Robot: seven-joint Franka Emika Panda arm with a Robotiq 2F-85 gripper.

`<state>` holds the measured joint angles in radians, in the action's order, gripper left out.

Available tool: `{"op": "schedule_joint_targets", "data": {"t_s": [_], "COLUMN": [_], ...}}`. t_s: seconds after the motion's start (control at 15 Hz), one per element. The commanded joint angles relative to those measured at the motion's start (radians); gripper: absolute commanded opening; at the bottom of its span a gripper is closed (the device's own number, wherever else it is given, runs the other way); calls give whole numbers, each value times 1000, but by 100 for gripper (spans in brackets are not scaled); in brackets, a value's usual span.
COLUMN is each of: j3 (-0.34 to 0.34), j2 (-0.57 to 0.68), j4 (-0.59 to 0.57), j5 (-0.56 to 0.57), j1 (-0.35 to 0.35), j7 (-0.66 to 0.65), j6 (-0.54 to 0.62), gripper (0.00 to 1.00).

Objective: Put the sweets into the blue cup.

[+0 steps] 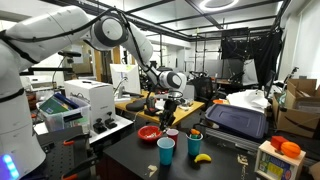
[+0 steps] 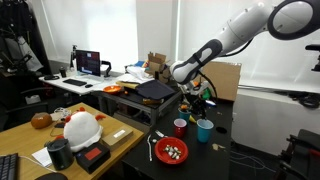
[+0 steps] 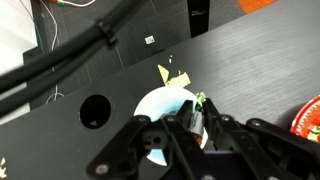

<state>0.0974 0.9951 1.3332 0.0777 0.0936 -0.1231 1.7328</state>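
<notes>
I should next move my gripper to the left in the wrist view and let go of the sweet, because most of the blue cup's opening (image 1: 166, 141) (image 3: 163, 118) is on that side.
In the wrist view my gripper (image 3: 198, 113) is shut on a small wrapped sweet (image 3: 197, 119) whose green end pokes out above the fingers. Directly beneath it is the round opening of the blue cup (image 3: 152, 110), seen from above on the black table. In both exterior views the gripper (image 1: 170, 107) (image 2: 197, 100) hangs over the table above the cups. A blue cup (image 1: 166, 150) (image 2: 204, 130) stands upright near the table's front. More sweets lie in the red bowl (image 2: 172, 151).
A red cup (image 1: 172, 133) (image 2: 180, 127) and the red bowl (image 1: 150, 133) (image 3: 310, 120) stand close by. A second blue cup (image 1: 195, 143) and a banana (image 1: 203, 157) lie nearby. A yellow scrap (image 3: 170, 76) and a round hole (image 3: 95, 110) mark the tabletop.
</notes>
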Motion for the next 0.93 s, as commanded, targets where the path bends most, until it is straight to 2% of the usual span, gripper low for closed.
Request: {"op": "schedule_joint_targets", "data": {"t_s": [0.0,0.87], "j3": [5,3], "j2": [-73,-131], "j4": [121,193], "j5": [17,55], "j1": [-14,-9], "j7": [-54,-71], "j6": [43,122], "gripper": [4,4]}}
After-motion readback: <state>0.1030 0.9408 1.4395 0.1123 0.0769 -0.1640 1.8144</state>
